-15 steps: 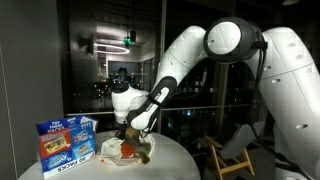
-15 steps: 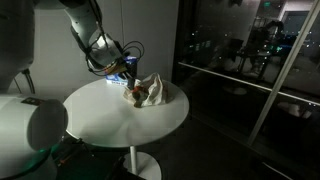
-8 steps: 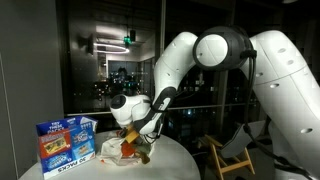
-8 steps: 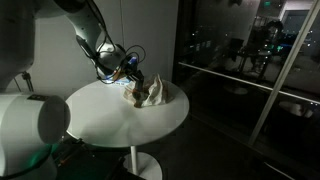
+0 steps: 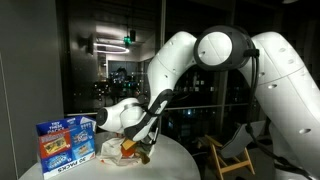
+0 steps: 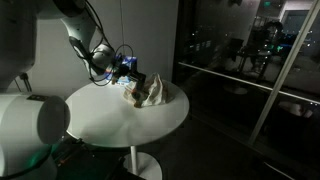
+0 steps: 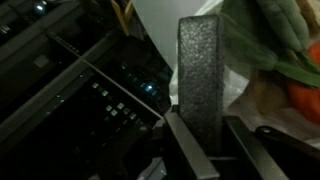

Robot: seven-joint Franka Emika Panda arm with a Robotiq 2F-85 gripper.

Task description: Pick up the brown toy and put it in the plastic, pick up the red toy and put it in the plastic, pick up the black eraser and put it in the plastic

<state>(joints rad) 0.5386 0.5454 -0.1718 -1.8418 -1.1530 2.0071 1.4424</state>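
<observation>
I will move my gripper outward and down into the crumpled white plastic and let go of the black eraser, as it still hangs above the bag.
In the wrist view my gripper is shut on the black eraser, a dark speckled block that stands up from between the two fingers. Past it lies the plastic, white and crumpled, with the red toy showing at the right edge. In both exterior views the gripper hangs just over the plastic on the round white table. A red spot shows in the bag. The brown toy shows at the front of the bag.
A blue printed box stands upright at the table's edge, beside the bag. A chair stands on the floor beyond the table. Dark glass walls surround the scene. The arm's big white links tower over the table.
The arm has folded down and the wrist has tilted, bringing the gripper with the eraser lower and closer to the bag. The grip has stayed the same.
</observation>
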